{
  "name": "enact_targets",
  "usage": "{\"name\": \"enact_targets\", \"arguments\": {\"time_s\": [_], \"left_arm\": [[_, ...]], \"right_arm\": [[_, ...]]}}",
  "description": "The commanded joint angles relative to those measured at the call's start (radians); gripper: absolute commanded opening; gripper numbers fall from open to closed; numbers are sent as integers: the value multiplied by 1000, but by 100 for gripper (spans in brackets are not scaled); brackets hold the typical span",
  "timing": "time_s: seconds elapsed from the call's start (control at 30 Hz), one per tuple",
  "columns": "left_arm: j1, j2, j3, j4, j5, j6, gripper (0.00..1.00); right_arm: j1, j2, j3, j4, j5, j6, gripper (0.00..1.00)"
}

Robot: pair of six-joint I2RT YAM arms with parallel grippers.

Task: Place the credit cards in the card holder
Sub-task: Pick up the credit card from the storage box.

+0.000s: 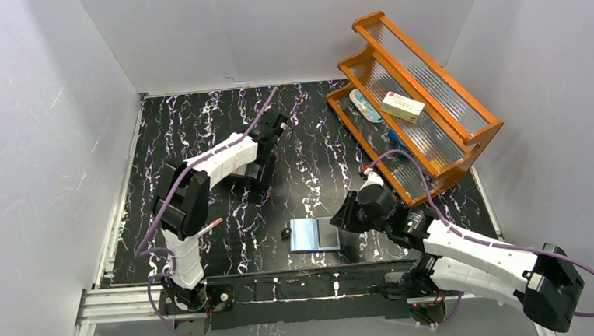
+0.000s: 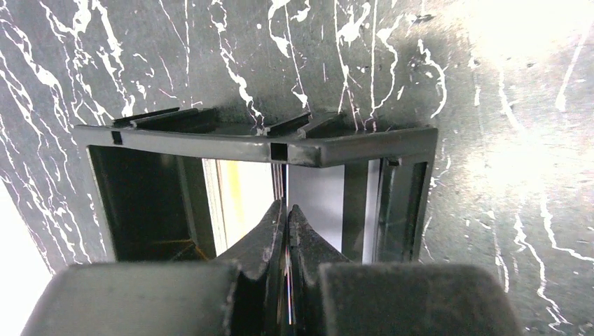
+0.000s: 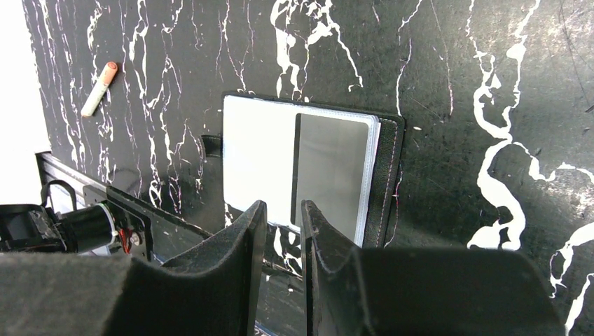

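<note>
My right gripper will go outward from the card holder [image 1: 315,234] and tilt up to face my left gripper, since that gripper's shut fingers hold the credit card.
The black card holder [image 1: 315,234] lies open near the table's front edge. In the right wrist view its black edge [image 3: 390,175] frames clear sleeves, with a grey credit card [image 3: 333,175] in the right one. My right gripper [image 3: 284,206] hovers just in front of it, jaws slightly apart and empty; it sits at the holder's right side in the top view [image 1: 339,215]. My left gripper [image 2: 287,208] is shut on the thin edge of a credit card [image 2: 288,294] inside a rigid black box [image 2: 259,143]. More upright cards stand there, one pale yellow [image 2: 242,196] and one grey [image 2: 315,203].
A wooden rack [image 1: 463,138] at the back right holds a cream-and-red carton [image 1: 401,106] and a blue-white packet [image 1: 366,105]. A small pink-tipped stick [image 1: 209,225] lies left of the holder, also seen from the right wrist [image 3: 100,87]. White walls enclose the table.
</note>
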Motion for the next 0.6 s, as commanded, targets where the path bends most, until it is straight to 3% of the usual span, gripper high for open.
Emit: {"name": "enact_targets", "arguments": {"time_s": [0.0, 0.17, 0.27, 0.57], "left_arm": [[-14, -112, 73, -61, -34, -38, 0], [-14, -194, 83, -94, -32, -91, 0], [-14, -266, 68, -100, 49, -162, 0], [-17, -600, -130, 57, 614, -440, 0]], "right_arm": [[-5, 5, 60, 24, 0, -15, 33], [-5, 6, 72, 24, -8, -10, 33], [-5, -6, 71, 51, -12, 22, 33], [-6, -34, 60, 287, -124, 75, 34]]}}
